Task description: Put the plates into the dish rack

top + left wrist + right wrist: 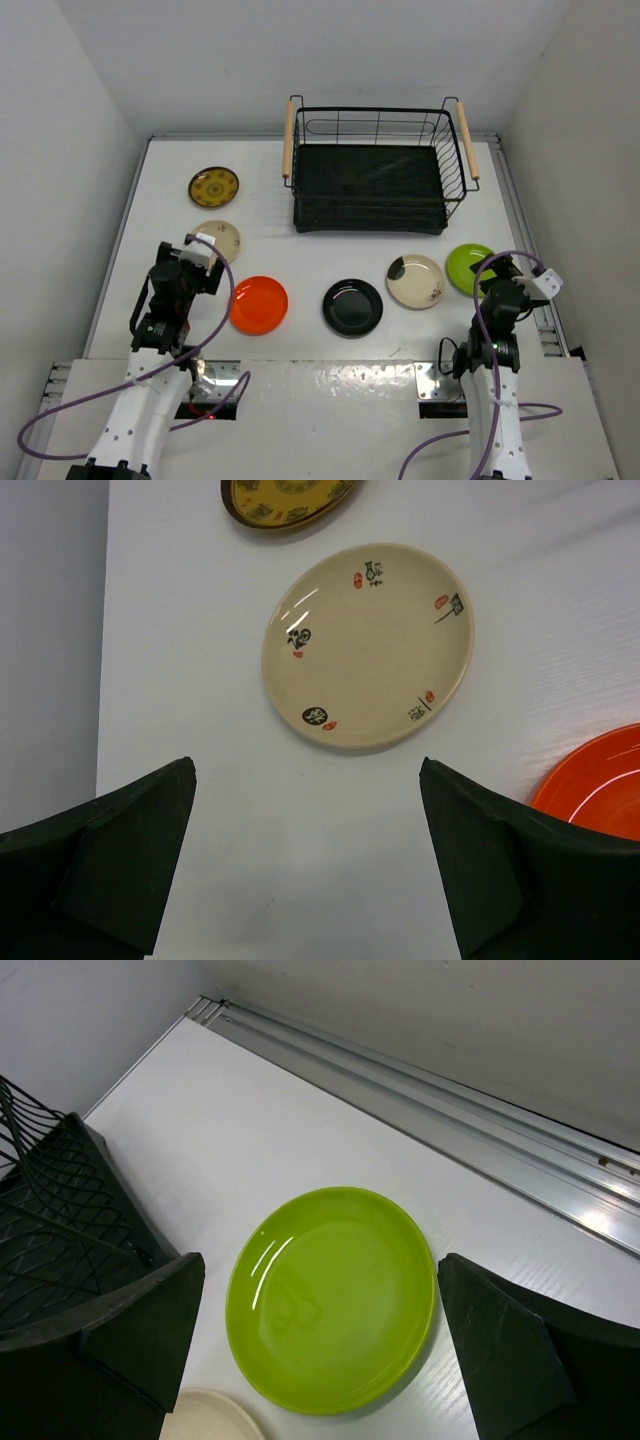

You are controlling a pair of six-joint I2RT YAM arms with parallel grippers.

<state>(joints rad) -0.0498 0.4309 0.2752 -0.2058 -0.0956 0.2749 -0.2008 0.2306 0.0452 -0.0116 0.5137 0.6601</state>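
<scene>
My left gripper will next lift outward past the cream plate. Then it will go down to the yellow-brown patterned plate's wall-side rim [191, 188] [227, 492], where the empty table leaves room for a finger.
The black wire dish rack [372, 171] with wooden handles stands at the back middle with no plates in it. Six plates lie flat on the table: yellow-brown patterned [213, 186], cream floral [222, 236], orange [260, 304], glossy black [352, 307], beige with a dark patch [415, 281], lime green [465, 267]. My left gripper [308, 865] is open and empty, just short of the cream plate [367, 645]. My right gripper [322, 1345] is open and empty above the lime green plate [332, 1297].
White walls close the table on the left, back and right. A metal rail [450, 1110] runs along the right edge beyond the green plate. The rack's corner [60, 1210] is left of the right gripper.
</scene>
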